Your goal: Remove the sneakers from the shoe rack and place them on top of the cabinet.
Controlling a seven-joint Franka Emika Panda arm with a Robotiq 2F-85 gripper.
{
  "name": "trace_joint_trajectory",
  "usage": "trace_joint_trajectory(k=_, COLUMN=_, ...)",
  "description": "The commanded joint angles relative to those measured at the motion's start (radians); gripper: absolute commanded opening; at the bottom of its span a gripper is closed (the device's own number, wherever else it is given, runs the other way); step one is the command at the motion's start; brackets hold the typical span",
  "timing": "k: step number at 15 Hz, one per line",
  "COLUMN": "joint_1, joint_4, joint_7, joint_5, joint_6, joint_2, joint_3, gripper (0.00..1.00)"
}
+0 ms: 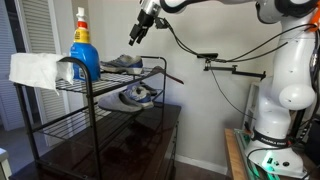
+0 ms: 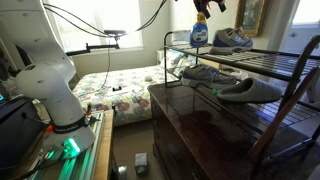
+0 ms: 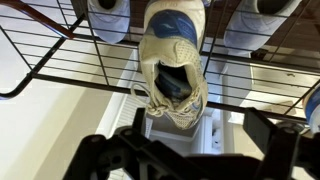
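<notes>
I will next lower my open gripper onto the collar's rim, with one fingertip inside and one outside, because the grey-blue sneaker is below the gripper with its opening facing up.
One grey-blue sneaker lies on the top tier of the black shoe rack, seen in both exterior views. In the wrist view it lies on the wire grid, opening and laces facing the camera. Another sneaker sits on the middle tier. My gripper hangs open and empty just above the top sneaker, its fingers apart; it also shows in an exterior view. The dark-brown cabinet stands under the rack, its glossy top bare in front.
A blue detergent bottle and a white cloth sit on the rack's top tier next to the sneaker. A pale shoe lies on the middle tier. The robot base stands beside the cabinet. A bed is behind.
</notes>
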Motion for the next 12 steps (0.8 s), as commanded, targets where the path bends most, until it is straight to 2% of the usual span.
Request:
trace_joint_trajectory(k=1, joint_1=0.022, joint_4=0.192, joint_7=-0.024, joint_5=-0.006, joint_6=-0.099, joint_2=0.159, joint_3=-0.011, gripper=1.00)
trace_joint_trajectory(k=5, joint_1=0.034, joint_4=0.292, joint_7=-0.035, joint_5=0.000, joint_6=-0.187, joint_2=0.254, joint_3=-0.026, gripper=1.00)
trace_joint_trajectory(k=11, joint_1=0.039, joint_4=0.372, joint_7=-0.071, joint_5=0.008, joint_6=-0.316, joint_2=0.337, joint_3=-0.037, gripper=1.00)
trace_joint_trajectory(k=12, joint_1=0.040, joint_4=0.379, joint_7=-0.078, joint_5=0.011, joint_6=-0.327, joint_2=0.346, joint_3=-0.036, gripper=0.95)
